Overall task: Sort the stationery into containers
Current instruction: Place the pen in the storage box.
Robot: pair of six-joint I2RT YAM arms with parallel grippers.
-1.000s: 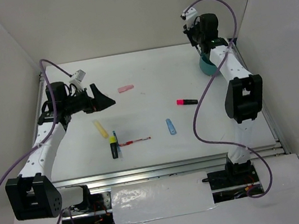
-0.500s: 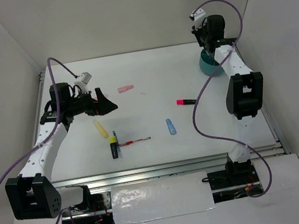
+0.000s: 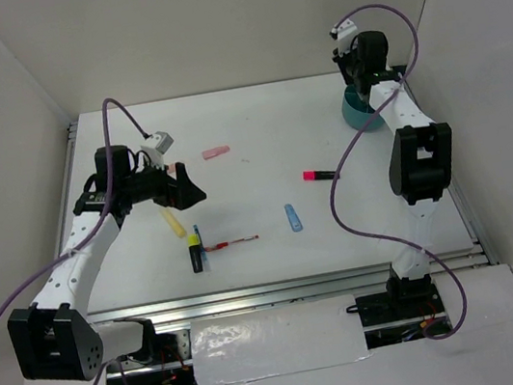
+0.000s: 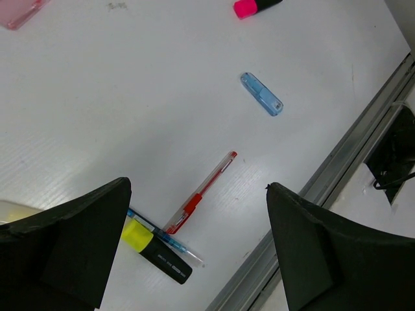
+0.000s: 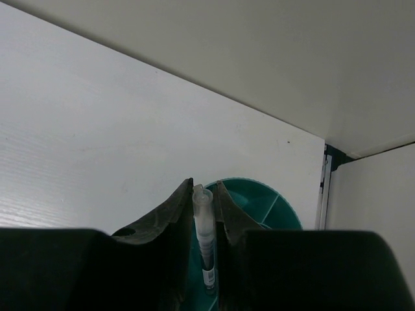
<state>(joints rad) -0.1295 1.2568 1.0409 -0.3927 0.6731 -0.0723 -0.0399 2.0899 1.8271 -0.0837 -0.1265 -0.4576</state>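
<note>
The red pen's middle (image 3: 232, 243) (image 4: 203, 190) is below my left gripper, clear of the highlighter. I should next lower my left gripper back and to the right in the top view onto that part of the pen.
My right gripper (image 5: 203, 184) is shut on a clear-capped pen (image 5: 203, 227), held upright over the round teal organiser cup (image 5: 262, 199) at the back right (image 3: 358, 118). My left gripper (image 4: 198, 188) is open and empty, hovering above a red pen (image 4: 206, 184), a yellow-black highlighter (image 4: 157, 251) and a thin blue pen (image 4: 170, 242). In the top view it (image 3: 187, 186) hangs just past a yellow marker (image 3: 173, 222). A pink eraser (image 3: 216, 151), a pink-black highlighter (image 3: 320, 175) and a small blue piece (image 3: 293, 217) lie apart on the table.
White walls close in the table at the back and both sides. A metal rail (image 4: 353, 146) runs along the near edge, with cables beyond it. The cup stands close to the right wall and the right arm's upper links (image 3: 418, 162).
My left gripper has moved slightly nearer, toward the cluster of pens. My right gripper has shifted right with the pen, to stand above the teal cup.
</note>
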